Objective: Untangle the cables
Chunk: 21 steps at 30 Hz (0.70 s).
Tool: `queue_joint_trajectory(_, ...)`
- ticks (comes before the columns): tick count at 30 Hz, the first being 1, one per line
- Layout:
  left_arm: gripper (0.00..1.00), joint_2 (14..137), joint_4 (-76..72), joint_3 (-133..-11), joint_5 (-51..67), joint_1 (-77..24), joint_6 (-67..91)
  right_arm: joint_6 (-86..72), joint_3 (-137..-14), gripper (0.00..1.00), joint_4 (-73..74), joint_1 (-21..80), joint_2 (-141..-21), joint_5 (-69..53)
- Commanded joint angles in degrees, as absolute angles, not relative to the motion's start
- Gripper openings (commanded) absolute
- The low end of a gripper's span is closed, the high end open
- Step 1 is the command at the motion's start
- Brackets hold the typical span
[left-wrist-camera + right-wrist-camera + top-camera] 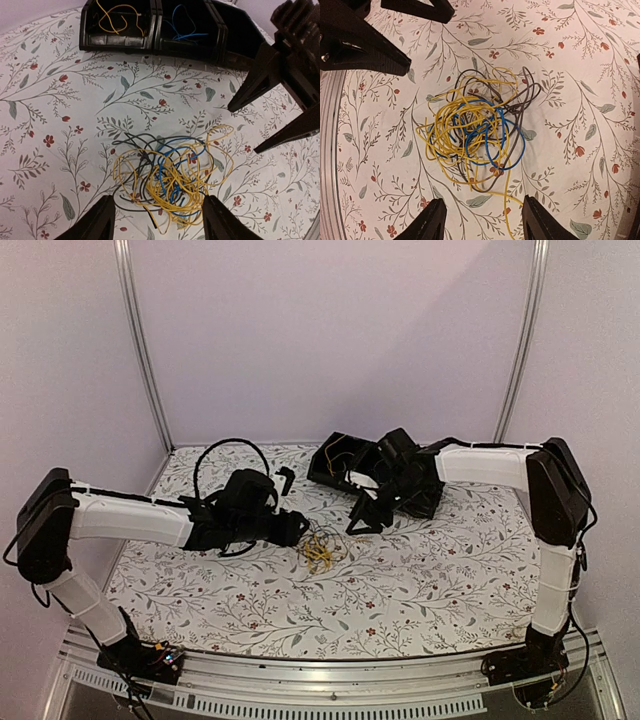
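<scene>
The trailing piece of yellow cable (506,207) is below the open fingers and away from the heap of cables, so the robot's right gripper needs to go down onto it next and close on it.
A loose tangle of thin yellow, blue and black cables (320,552) lies on the floral tablecloth between the two arms. In the left wrist view the cables (175,177) sit just ahead of my left gripper (160,200), whose jaws stand open on either side of the heap's near edge and hold nothing. In the right wrist view the tangle (475,130) lies in front of my right gripper (484,200), also open and empty, with one yellow strand trailing between its fingers. From above, the left gripper (300,529) is left of the heap and the right gripper (360,525) is to its upper right.
A black compartmented tray (330,468) stands at the back. One compartment holds a yellow cable (117,17), the one beside it a blue cable (182,27). The right arm's fingers (250,90) hang close above the heap. A thick black arm cable (230,445) loops behind the left wrist.
</scene>
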<state>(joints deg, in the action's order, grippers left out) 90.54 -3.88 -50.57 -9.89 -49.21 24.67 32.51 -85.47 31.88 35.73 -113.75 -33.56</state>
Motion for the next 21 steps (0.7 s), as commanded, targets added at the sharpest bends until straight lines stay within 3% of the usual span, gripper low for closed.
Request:
queue_joint_trajectory(1, 0.63, 92.88, -2.51, -51.73, -4.58, -47.63, 28.10, 33.65, -86.81, 0.57, 31.18, 36.25, -118.30, -30.97)
queue_joint_trajectory(7, 0.64, 93.87, -3.19, -51.58, -3.80, -47.20, 28.99, 34.57, -88.20, 0.60, 32.62, 36.50, -122.13, -29.44)
queue_joint_trajectory(10, 0.65, 93.81, -3.94, -51.29, -3.86, -47.03, 29.01, 34.43, -87.98, 0.57, 32.20, 36.43, -122.99, -27.49)
queue_joint_trajectory(12, 0.65, 94.19, -5.10, -51.13, -3.60, -46.94, 28.71, 34.00, -88.06, 0.49, 32.00, 36.46, -123.34, -26.20)
queue_joint_trajectory(16, 0.66, 95.99, -9.87, -51.48, -1.55, -46.93, 26.77, 33.28, -88.11, 0.01, 32.01, 36.47, -121.77, -25.44)
queue_joint_trajectory(21, 0.77, 98.61, -30.18, -47.20, 2.00, -47.69, 22.36, 32.61, -88.94, 0.00, 34.70, 36.58, -115.11, -30.55)
